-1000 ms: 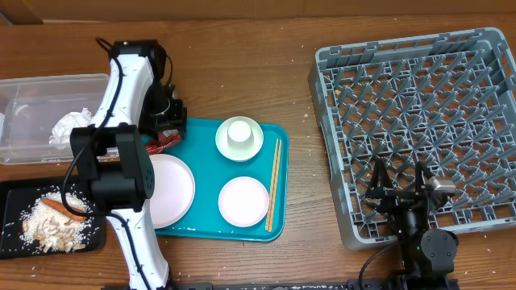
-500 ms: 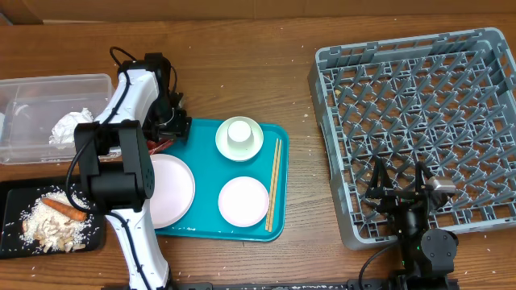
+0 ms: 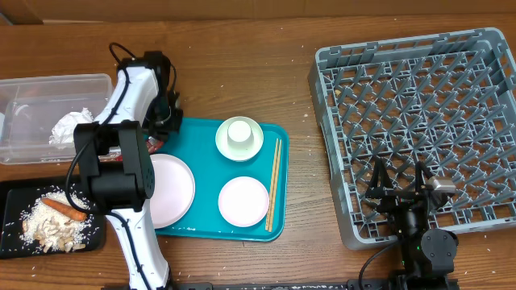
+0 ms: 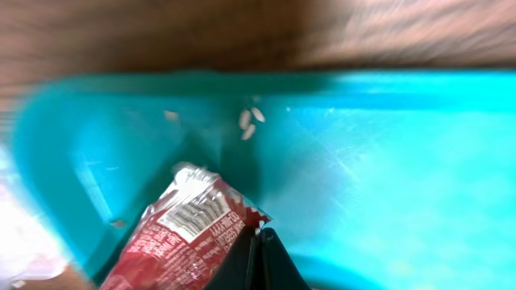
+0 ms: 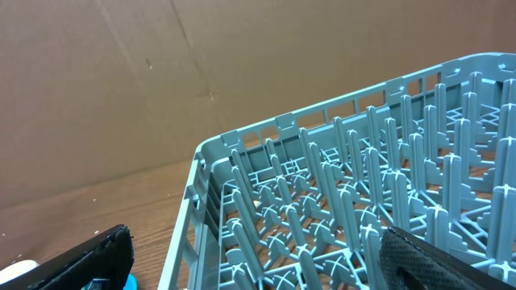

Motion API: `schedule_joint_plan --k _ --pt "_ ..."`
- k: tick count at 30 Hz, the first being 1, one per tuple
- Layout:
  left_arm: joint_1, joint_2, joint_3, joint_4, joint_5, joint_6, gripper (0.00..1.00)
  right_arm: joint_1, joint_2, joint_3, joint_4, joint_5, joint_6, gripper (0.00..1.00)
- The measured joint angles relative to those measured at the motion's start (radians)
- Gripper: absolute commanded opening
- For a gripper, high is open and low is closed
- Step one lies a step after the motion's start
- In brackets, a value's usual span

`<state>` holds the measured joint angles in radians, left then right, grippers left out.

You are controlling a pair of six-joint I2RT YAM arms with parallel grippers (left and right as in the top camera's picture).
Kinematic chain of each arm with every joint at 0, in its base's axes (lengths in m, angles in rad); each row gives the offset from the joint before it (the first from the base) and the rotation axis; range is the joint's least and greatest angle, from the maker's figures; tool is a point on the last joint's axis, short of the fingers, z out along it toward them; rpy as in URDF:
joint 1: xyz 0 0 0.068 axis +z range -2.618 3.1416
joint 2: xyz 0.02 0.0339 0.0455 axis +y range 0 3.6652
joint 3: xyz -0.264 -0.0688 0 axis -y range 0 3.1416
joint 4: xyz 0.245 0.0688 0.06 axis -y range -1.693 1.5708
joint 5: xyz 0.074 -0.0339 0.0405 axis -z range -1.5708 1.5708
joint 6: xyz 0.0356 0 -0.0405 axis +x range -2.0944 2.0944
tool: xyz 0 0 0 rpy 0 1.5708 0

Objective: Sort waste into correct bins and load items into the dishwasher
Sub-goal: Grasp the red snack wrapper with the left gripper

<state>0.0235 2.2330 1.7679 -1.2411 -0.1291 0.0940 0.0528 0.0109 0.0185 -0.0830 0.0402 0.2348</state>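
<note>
I will raise my left gripper off the teal tray and swing it over the clear tub to release the red snack wrapper, since a crumpled tissue lies there.
My left gripper (image 4: 260,242) is shut, pinching the right corner of the red snack wrapper (image 4: 177,234), which lies in the far left corner of the teal tray (image 4: 387,177). From overhead, the left gripper (image 3: 160,133) is at that corner, with the wrapper (image 3: 153,145) half hidden under the arm. The pink plate (image 3: 169,189), white plate (image 3: 243,201), cup in the bowl (image 3: 239,137) and chopsticks (image 3: 274,185) lie on the tray. My right gripper (image 3: 401,193) stands open over the near left corner of the grey dish rack (image 3: 419,121), holding nothing.
The clear tub (image 3: 32,89) at the far left holds a crumpled tissue (image 3: 68,127). In front of it the black tray (image 3: 12,217) holds rice scraps (image 3: 44,225) and a carrot (image 3: 66,208). A few rice grains (image 4: 248,125) lie on the teal tray.
My left arm has moved down a little at the teal tray's corner and its jaws have closed on the wrapper. The right arm has not moved.
</note>
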Motion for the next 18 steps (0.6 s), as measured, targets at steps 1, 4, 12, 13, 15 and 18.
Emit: schedule_joint_plan --k 1,4,12,13,15,18 --pt "0.0 0.0 0.024 -0.01 -0.002 -0.005 0.04 0.0 0.0 0.0 0.0 0.0 0.001 1.0" --pt "0.0 0.0 0.168 -0.061 -0.004 -0.024 0.04 0.0 0.0 0.0 -0.001 0.0 0.0 1.0" --pt "0.005 0.0 0.605 -0.111 -0.008 -0.081 0.04 0.0 0.0 0.0 -0.001 0.0 0.0 1.0" --pt "0.007 0.0 0.629 -0.109 -0.018 -0.09 0.04 0.0 0.0 0.0 -0.001 0.0 0.0 1.0" --pt "0.017 0.0 0.67 -0.1 -0.056 -0.128 0.04 0.0 0.0 0.0 -0.001 0.0 0.0 1.0" --pt "0.062 0.0 0.694 -0.095 -0.143 -0.233 0.04 0.0 0.0 0.0 -0.001 0.0 0.0 1.0"
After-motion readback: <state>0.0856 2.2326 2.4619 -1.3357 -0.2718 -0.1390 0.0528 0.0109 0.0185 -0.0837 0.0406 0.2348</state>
